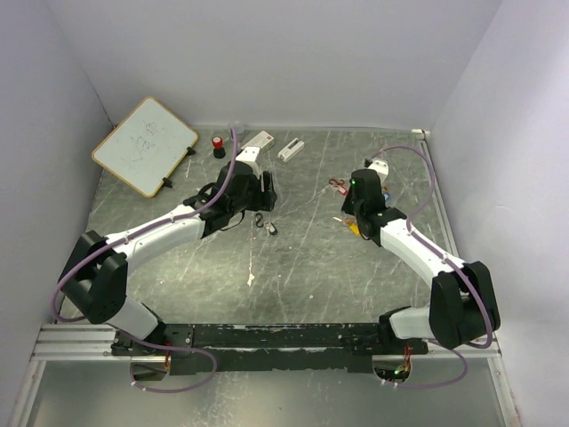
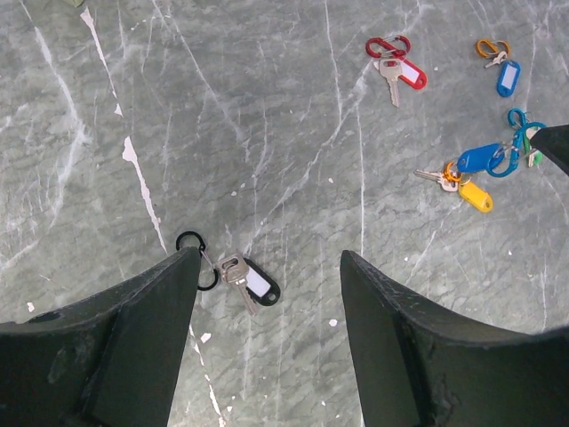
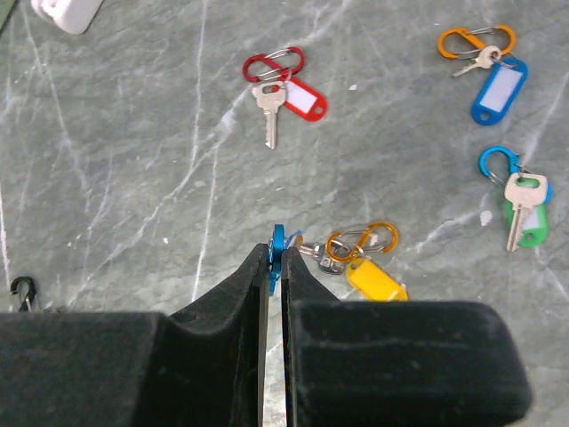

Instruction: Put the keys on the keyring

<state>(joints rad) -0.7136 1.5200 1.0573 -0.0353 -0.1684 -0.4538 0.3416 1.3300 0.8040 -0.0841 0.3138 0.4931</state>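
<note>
Next, my right gripper takes the blue keyring clip left in the top view and lets it go between red and black clips, as the tabletop there is bare.
My right gripper (image 3: 276, 260) is shut on a blue keyring clip (image 3: 278, 235), held edge-on well above the table. An orange clip with a key and yellow tag (image 3: 373, 271) lies below it. A red clip with key and red tag (image 3: 286, 87), an orange clip with blue tag (image 3: 492, 76) and a blue clip with green tag (image 3: 521, 203) lie further off. My left gripper (image 2: 269, 258) is open and empty, hovering over a black clip (image 2: 196, 259) with a key and black tag (image 2: 255, 285).
A small whiteboard (image 1: 144, 144) leans at the back left. A red-capped black cylinder (image 1: 218, 144) and two white blocks (image 1: 258, 140) (image 1: 291, 149) lie along the back wall. The enclosure's walls close in on three sides.
</note>
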